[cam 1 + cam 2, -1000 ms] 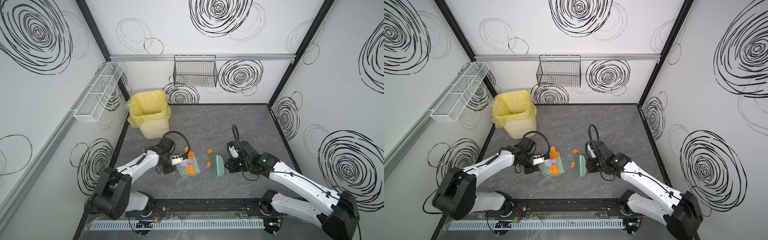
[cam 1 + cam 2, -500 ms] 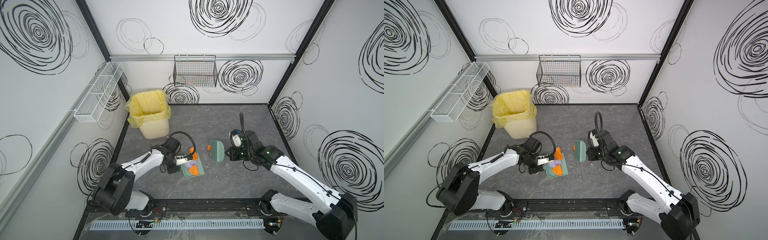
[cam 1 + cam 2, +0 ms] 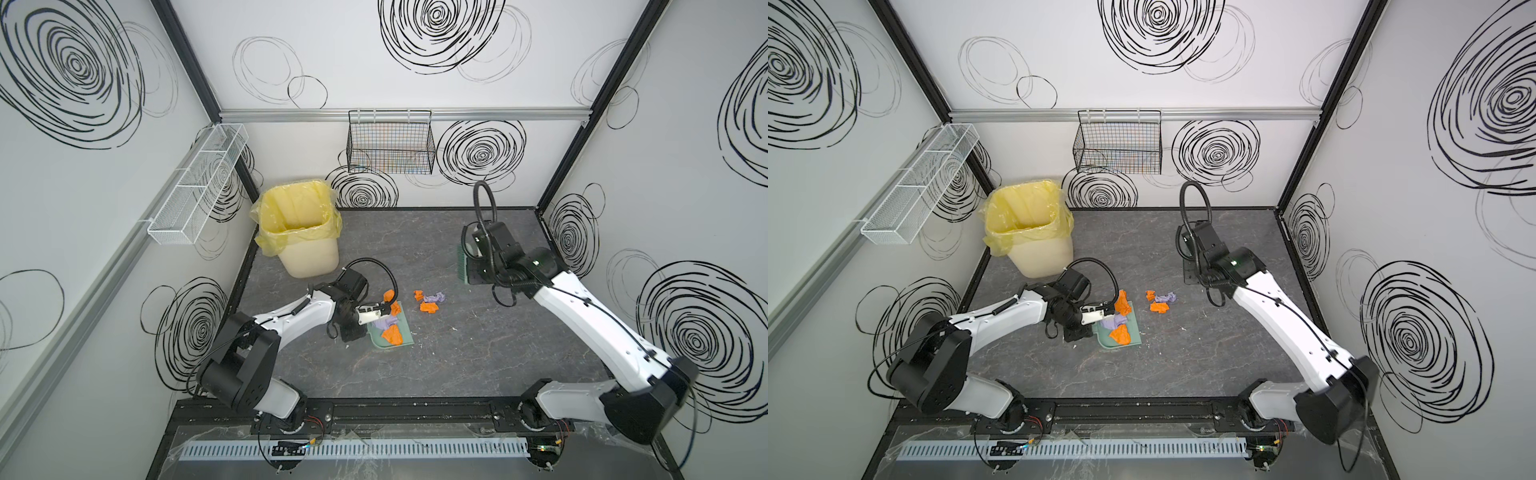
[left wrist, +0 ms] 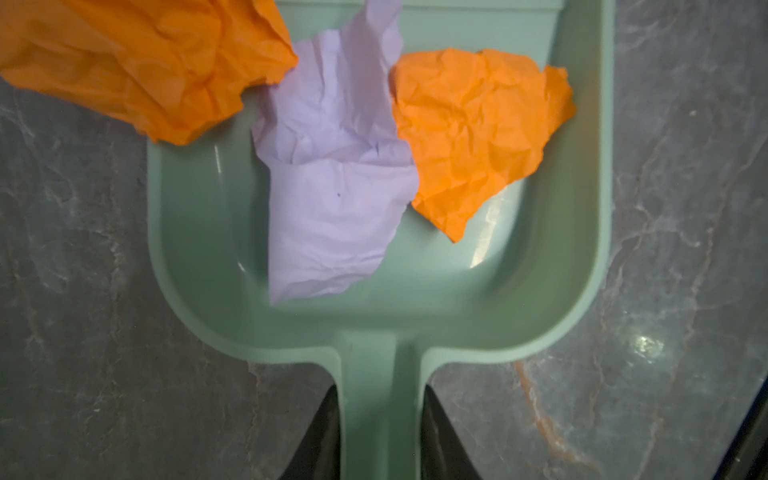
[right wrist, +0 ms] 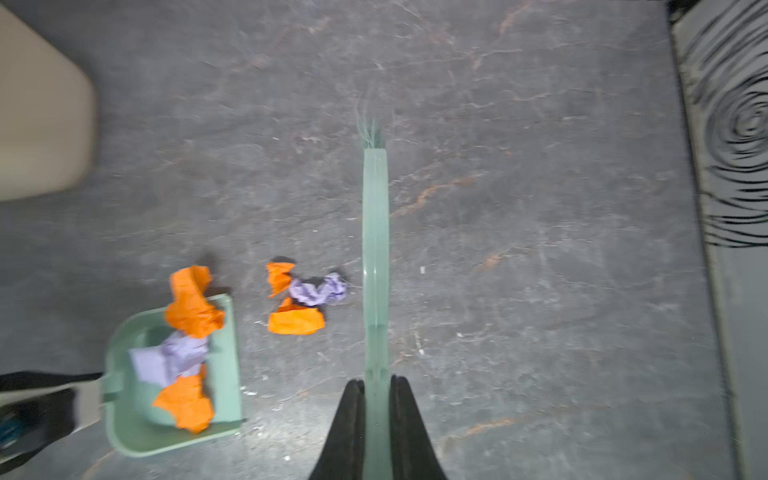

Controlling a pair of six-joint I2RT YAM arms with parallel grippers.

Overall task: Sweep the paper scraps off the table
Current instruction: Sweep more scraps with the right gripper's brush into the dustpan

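Note:
My left gripper slides slightly outward next, staying low, and releases the mint-green dustpan's handle (image 4: pixel 380 420), because the pan already lies flat on the table.
My left gripper (image 4: pixel 380 436) is shut on the handle of the mint-green dustpan (image 4: pixel 478 316), which lies flat on the table (image 3: pixel 457 353) left of centre. Two orange paper scraps (image 4: pixel 478 133) and a lavender one (image 4: pixel 332 199) lie in the pan; in both top views they show in the dustpan (image 3: pixel 405 338) (image 3: pixel 1133 336). Three more paper scraps (image 3: pixel 429 307) (image 3: pixel 1159 307) (image 5: pixel 305 295), orange and lavender, sit on the table just right of the pan. My right gripper (image 5: pixel 376 415) (image 3: pixel 478 266) is shut on the green brush (image 5: pixel 375 232) (image 3: pixel 462 266), held above the table's back right.
A beige bin with a yellow liner (image 3: pixel 301 232) stands at the back left. A black wire basket (image 3: pixel 390 145) hangs on the back wall and a white wire shelf (image 3: pixel 199 187) on the left wall. Tiny pale crumbs (image 5: pixel 417 345) dot the table.
My right gripper has carried the brush up and away to the back right, off the scraps. The dustpan has moved slightly right with my left gripper.

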